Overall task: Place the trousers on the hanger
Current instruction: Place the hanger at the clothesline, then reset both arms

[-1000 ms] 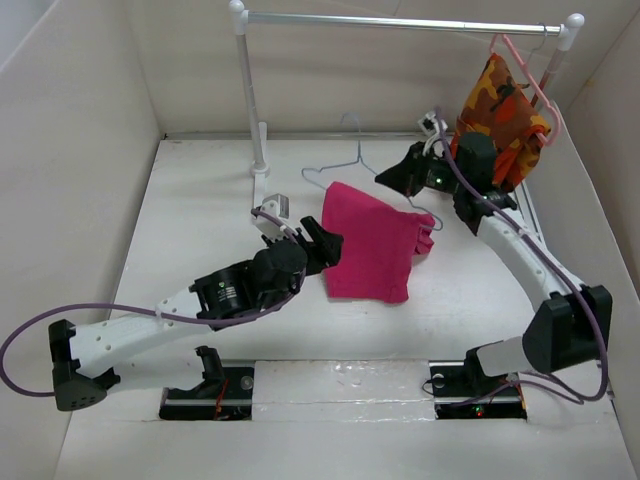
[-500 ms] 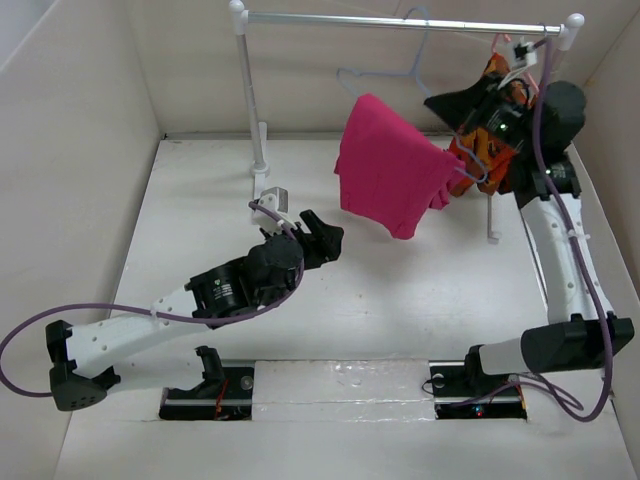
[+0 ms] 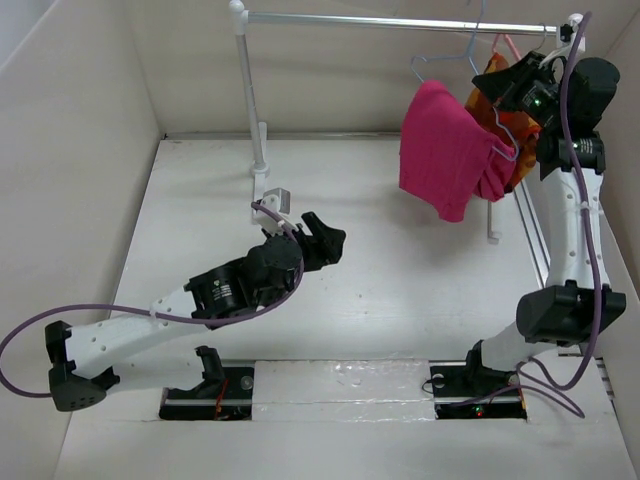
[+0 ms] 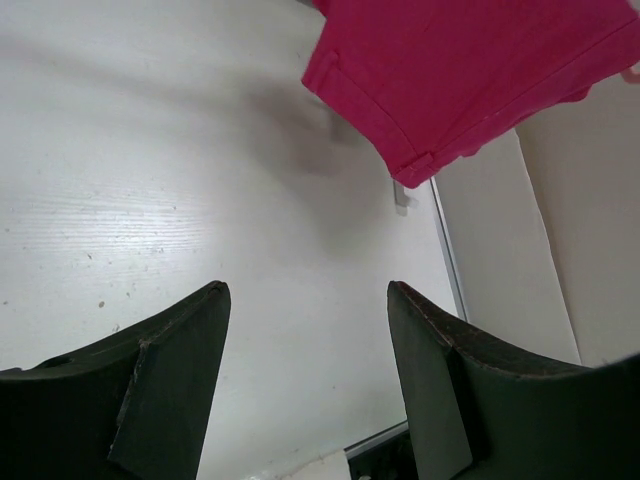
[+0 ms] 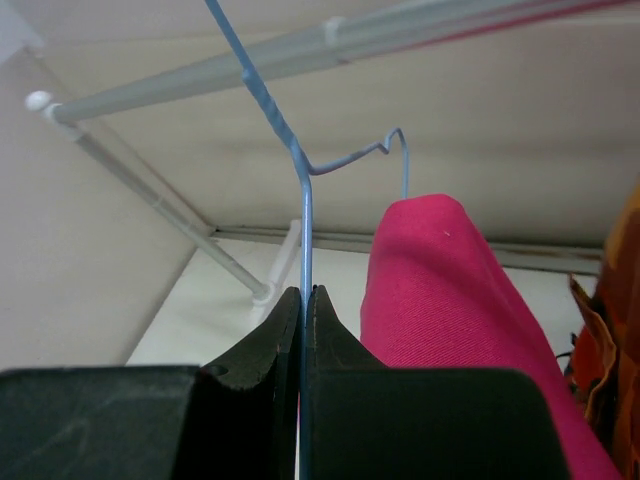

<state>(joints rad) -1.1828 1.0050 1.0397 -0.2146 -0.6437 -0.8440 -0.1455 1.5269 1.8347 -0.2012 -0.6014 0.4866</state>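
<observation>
My right gripper should next move toward the salmon-pink hanger, lower the hook of the blue hanger over the bar (image 3: 503,28) beside it and let go of the wire, as that part of the bar is still bare.
The magenta-pink trousers (image 3: 445,150) hang folded over the thin pale blue wire hanger (image 3: 440,62), held in the air at the back right just below the rail. My right gripper (image 3: 510,98) is shut on the hanger's wire. In the right wrist view the wire (image 5: 304,220) runs straight up from between the pressed fingers of the gripper (image 5: 305,292), with the trousers (image 5: 450,300) draped to the right. My left gripper (image 3: 325,240) is open and empty well above the table centre. In its wrist view the gripper (image 4: 305,292) looks towards the trousers' hem (image 4: 470,70) above.
A white clothes rail (image 3: 400,20) spans the back on a post (image 3: 250,100). An orange patterned garment (image 3: 488,88) on a salmon-pink hanger (image 3: 503,44) hangs at the rail's right end, right behind the trousers. Cardboard walls (image 3: 70,150) enclose the table.
My right arm has lifted the hanger with the trousers off the table, up and to the right, close to the rail. The left gripper has stayed open and almost still.
</observation>
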